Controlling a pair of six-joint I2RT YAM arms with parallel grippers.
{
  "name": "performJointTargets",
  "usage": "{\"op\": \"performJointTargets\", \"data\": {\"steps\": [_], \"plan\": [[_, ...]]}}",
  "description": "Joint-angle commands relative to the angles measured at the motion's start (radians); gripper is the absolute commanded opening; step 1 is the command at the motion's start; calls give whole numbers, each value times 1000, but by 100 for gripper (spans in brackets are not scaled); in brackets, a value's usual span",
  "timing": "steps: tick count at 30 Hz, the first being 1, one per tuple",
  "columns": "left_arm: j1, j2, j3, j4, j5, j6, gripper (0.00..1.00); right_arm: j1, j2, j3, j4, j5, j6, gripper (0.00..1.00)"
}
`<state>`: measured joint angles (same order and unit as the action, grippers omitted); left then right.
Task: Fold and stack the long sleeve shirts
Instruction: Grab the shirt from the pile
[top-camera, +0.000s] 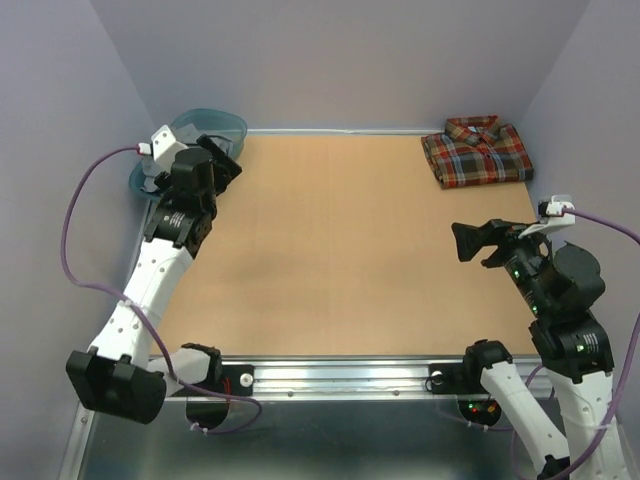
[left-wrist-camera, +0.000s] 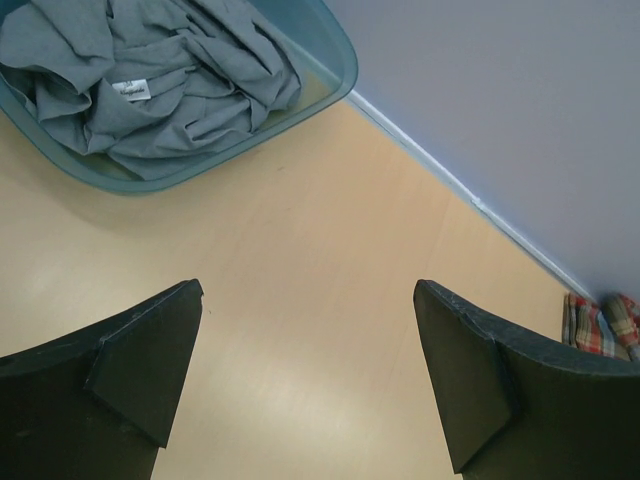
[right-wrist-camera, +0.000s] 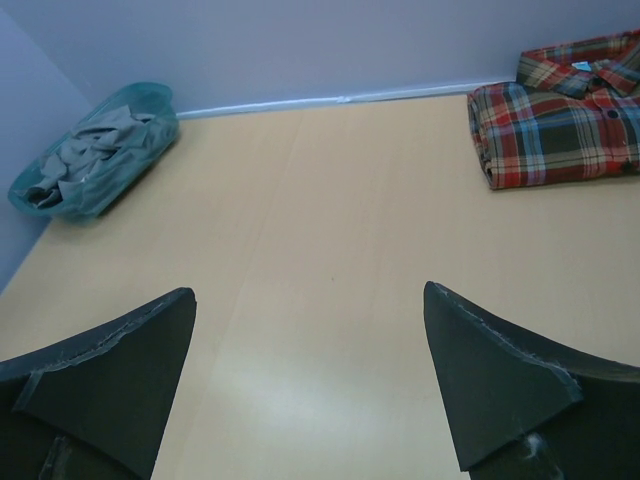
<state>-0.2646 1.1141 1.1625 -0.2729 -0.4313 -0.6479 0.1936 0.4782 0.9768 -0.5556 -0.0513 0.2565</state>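
The grey shirt bunches up beside the white tag. My left gripper will move outward and down into the teal basin, onto the grey folds there beside the tag.
A plaid long sleeve shirt lies folded with its collar up at the back right corner of the table; the right wrist view shows the plaid shirt too. The grey long sleeve shirt sits crumpled inside a teal basin at the back left. My left gripper hovers open just in front of that basin, nothing between its fingers. Over the right side of the table my right gripper is open and holds nothing, well short of the plaid shirt.
In the top view the teal basin is largely hidden behind my left arm. Lilac walls close in the wooden table on three sides. A metal rail with the arm bases runs along the near edge.
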Motion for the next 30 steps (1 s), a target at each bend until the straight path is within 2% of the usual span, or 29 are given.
{"op": "performJointTargets", "data": {"steps": [1,7,11,12,13,19,30], "plan": [[62,81,68,64,49,-64,99,35,-9,-10,40,7,-22,100],[145,205,138,98,63,-29,99,58,-9,-33,37,-2,-20,100],[243,324,196,113,84,-1,99,58,37,-27,37,-18,-33,100],[281,420,269,141,66,51,99,56,110,-9,30,-95,-55,100],[291,447,288,141,65,53,99,58,125,-15,34,-113,-60,100],[357,697,488,141,91,86,99,58,233,28,36,-148,-20,100],[396,1148,896,-1,144,70,99,58,272,5,37,-71,64,100]]}}
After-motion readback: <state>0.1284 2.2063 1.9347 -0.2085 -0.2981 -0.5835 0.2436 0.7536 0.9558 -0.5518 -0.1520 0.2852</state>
